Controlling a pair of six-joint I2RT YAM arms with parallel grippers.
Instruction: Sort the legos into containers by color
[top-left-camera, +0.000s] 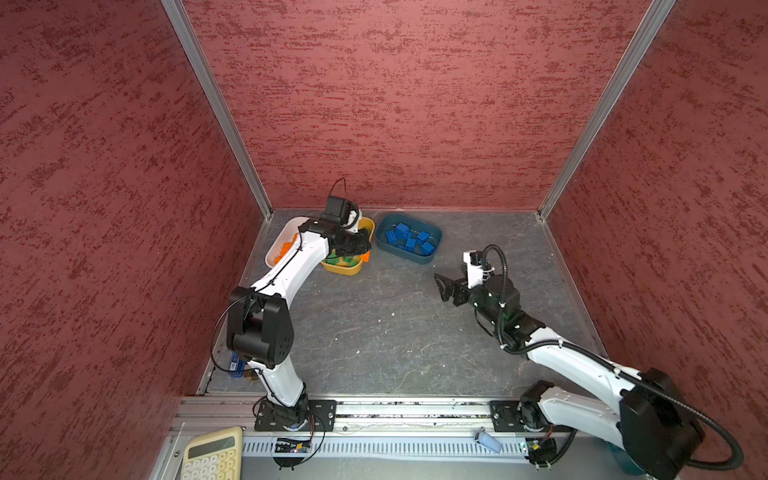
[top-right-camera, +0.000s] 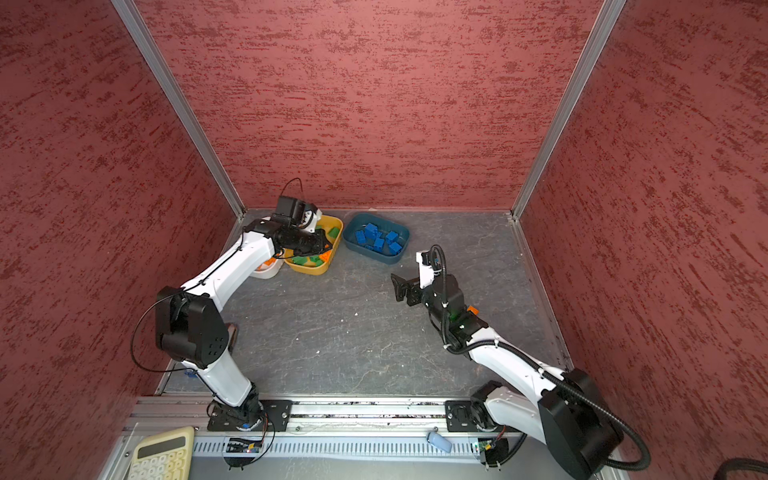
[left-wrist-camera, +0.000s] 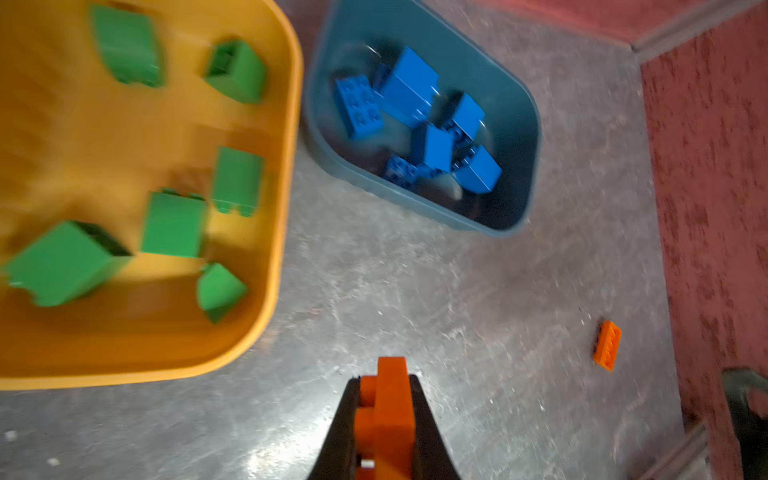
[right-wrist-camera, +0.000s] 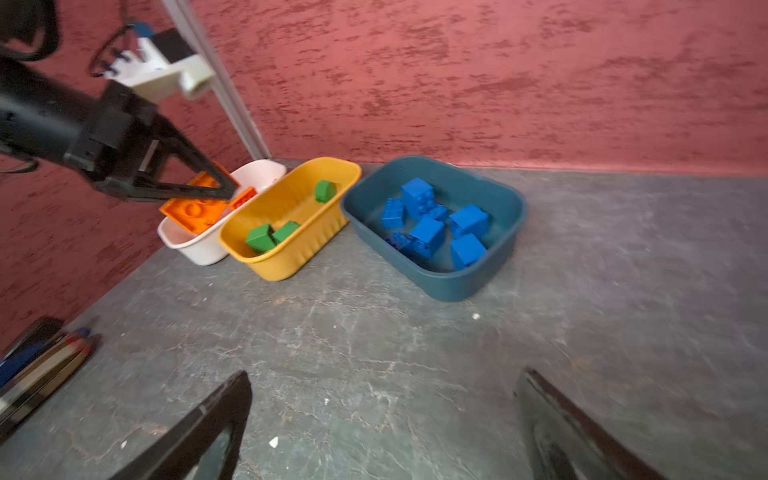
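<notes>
The flat orange lego will go next in my left gripper across the yellow tub (top-left-camera: 345, 270) and over the white tub (top-left-camera: 286, 230). My left gripper will release it there, where other orange legos already lie.
My left gripper (left-wrist-camera: 384, 384) is shut on a flat orange lego (left-wrist-camera: 388, 415). In both top views it hangs over the near end of the yellow tub (top-left-camera: 345, 270), beside the white tub (top-left-camera: 286, 230). From the right wrist view the held brick (right-wrist-camera: 195, 210) shows above the white tub's (right-wrist-camera: 199, 249) rim. Green legos (left-wrist-camera: 174, 224) lie in the yellow tub (left-wrist-camera: 282, 166), blue ones (top-left-camera: 409, 239) in the teal tub (top-left-camera: 415, 258), orange ones (top-left-camera: 284, 249) in the white tub. A loose orange lego (left-wrist-camera: 607, 345) lies on the table by the right arm (top-right-camera: 471, 309). My right gripper (top-left-camera: 442, 286) stands open and empty over the table.
Red walls close in the grey table (top-left-camera: 374, 332) on three sides. A calculator (top-left-camera: 212, 455) lies in front of the rail. Blue items (top-left-camera: 236, 365) lie at the table's left edge behind the left arm. Pens (right-wrist-camera: 45, 361) lie along that edge.
</notes>
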